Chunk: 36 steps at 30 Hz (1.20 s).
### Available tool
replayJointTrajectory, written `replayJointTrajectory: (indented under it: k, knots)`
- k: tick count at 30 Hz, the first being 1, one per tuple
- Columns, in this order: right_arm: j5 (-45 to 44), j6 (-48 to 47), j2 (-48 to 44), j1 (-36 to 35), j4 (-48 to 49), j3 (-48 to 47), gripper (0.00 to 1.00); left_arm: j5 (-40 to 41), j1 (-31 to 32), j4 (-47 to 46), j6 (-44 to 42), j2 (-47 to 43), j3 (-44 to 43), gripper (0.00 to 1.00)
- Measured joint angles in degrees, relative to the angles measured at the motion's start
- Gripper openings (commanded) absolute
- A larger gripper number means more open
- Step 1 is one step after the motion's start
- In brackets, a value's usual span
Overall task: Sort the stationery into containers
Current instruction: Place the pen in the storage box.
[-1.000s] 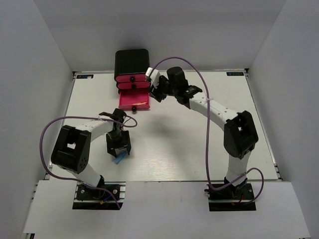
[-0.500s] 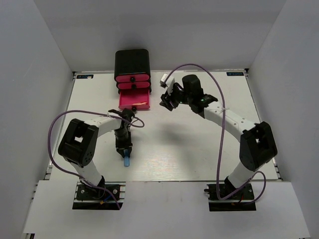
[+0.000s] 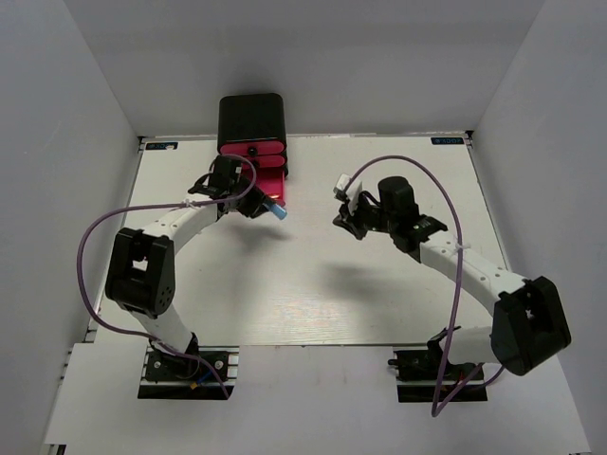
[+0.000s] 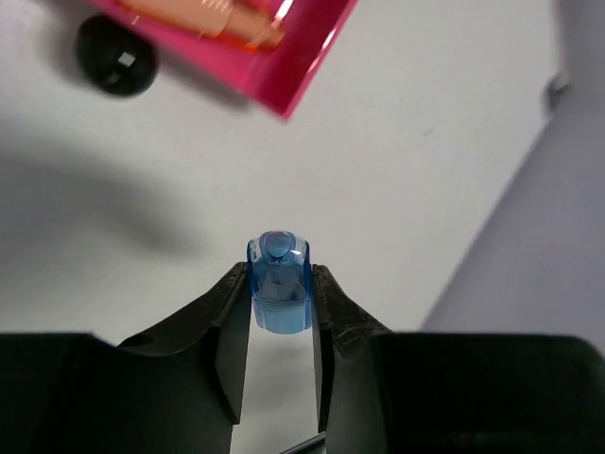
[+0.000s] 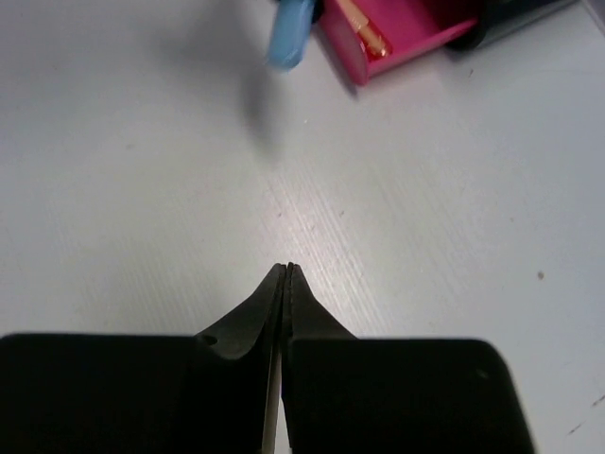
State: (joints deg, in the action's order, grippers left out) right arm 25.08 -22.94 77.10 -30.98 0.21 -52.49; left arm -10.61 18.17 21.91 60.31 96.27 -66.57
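My left gripper holds the blue capsule piece and will move outward over the pulled-out lowest drawer's pink bottom, beyond the orange piece, to release it there.
A black cabinet at the back holds three pink drawers, the containers; the lowest drawer is pulled out. My left gripper is shut on a blue capsule piece and holds it above the table, just in front of that open drawer. An orange piece lies inside the drawer, whose black knob shows beside it. My right gripper is shut and empty, over bare table to the right. From there the blue piece and the drawer show ahead.
White walls enclose the table on three sides. The left arm's purple cable loops out to the left; the right arm's cable arcs above its forearm.
My left arm carried the blue piece from the near table up to the open drawer's front. My right arm drew back from the drawers to the right and its jaws shut.
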Motion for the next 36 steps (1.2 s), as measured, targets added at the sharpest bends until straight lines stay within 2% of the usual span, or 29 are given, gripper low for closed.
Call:
replayJointTrajectory:
  k: [4,11,14,15,16,21,24,26,28,29,30,31,32,36]
  knots:
    - [-0.02,-0.26,-4.39,0.98,-0.07,4.5,0.0,0.63,-1.31,-6.47,8.9,2.14,-2.93,0.03]
    - [0.0,-0.85,-8.74,2.38,0.02,7.61,0.0,8.09,-2.34,-14.34,17.29,4.09,-5.46,0.06]
    - [-0.02,-1.07,-8.85,2.91,0.04,7.8,0.0,10.99,-3.19,-13.07,18.6,6.47,-8.59,0.15]
    - [-0.02,-1.11,-8.85,3.21,0.04,7.87,0.0,11.8,-3.45,-12.46,18.8,7.39,-9.51,0.2]
    - [-0.02,-1.18,-8.85,3.32,0.11,7.93,0.0,12.44,-3.63,-12.0,18.88,8.09,-10.01,0.29]
    - [0.22,-1.27,-8.85,4.11,0.26,8.13,0.0,14.49,-4.46,-8.63,19.21,9.64,-10.47,0.46]
    - [0.55,-1.27,-8.81,4.52,0.39,8.13,0.0,14.69,-4.5,-7.04,19.19,10.6,-11.82,0.63]
    - [0.63,-1.27,-8.72,4.72,0.39,8.13,0.0,14.69,-4.5,-6.8,18.95,10.91,-12.46,0.7]
    - [0.72,-1.27,-8.59,4.83,0.39,8.13,0.01,14.71,-4.52,-6.38,18.64,11.02,-13.03,0.7]
    - [0.85,-1.29,-8.48,4.9,0.42,8.13,0.02,14.69,-4.61,-6.43,18.36,11.02,-13.18,0.65]
    - [0.87,-1.27,-8.41,4.96,0.42,8.13,0.02,14.67,-4.63,-6.34,17.88,11.02,-13.38,0.52]
    - [0.96,-1.27,-8.35,5.05,0.39,8.13,0.0,14.62,-4.72,-6.08,17.29,11.02,-13.73,0.33]
    - [1.05,-1.27,-8.31,5.11,0.39,8.13,0.0,14.49,-4.74,-5.88,15.85,10.99,-14.1,0.0]
    - [1.46,-1.27,-8.15,5.2,0.42,8.13,0.0,13.77,-4.83,-4.48,8.5,10.58,-15.69,0.0]
